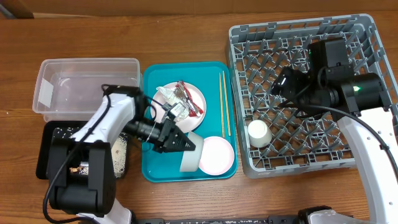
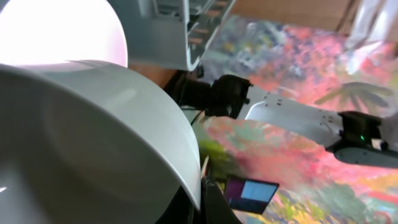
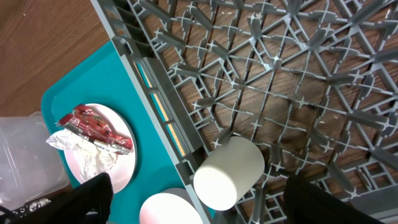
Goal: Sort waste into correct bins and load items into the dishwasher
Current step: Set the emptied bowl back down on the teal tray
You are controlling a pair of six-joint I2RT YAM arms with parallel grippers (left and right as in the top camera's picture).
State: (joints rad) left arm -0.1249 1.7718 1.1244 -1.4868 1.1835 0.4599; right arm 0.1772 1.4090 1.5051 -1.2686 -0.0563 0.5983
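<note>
I should next lower my left gripper down and left in the overhead view, toward the tray's bare near corner [image 1: 162,167], turning the tipped bowl upright.
My left gripper [image 1: 184,144] is shut on the rim of the whitish bowl [image 1: 190,161], which is tipped on its side over the teal tray. The bowl [image 2: 93,143] fills the lower left of the left wrist view, with both fingers pinching its edge. The pink bowl [image 1: 215,154] sits beside it. A pale plate [image 1: 186,99] holds crumpled wrappers [image 3: 93,134]. Two chopsticks [image 1: 224,102] lie along the tray's right side. The white cup [image 3: 227,172] lies in the grey dish rack [image 1: 367,43]. My right gripper [image 1: 280,87] hovers open above the cup, touching nothing.
The clear tub [image 1: 87,81] stands at the back left. In front of it the black tray [image 1: 45,149] holds rice grains and is partly covered by my left arm. The teal serving tray [image 1: 155,168] lies between the bins and the rack.
</note>
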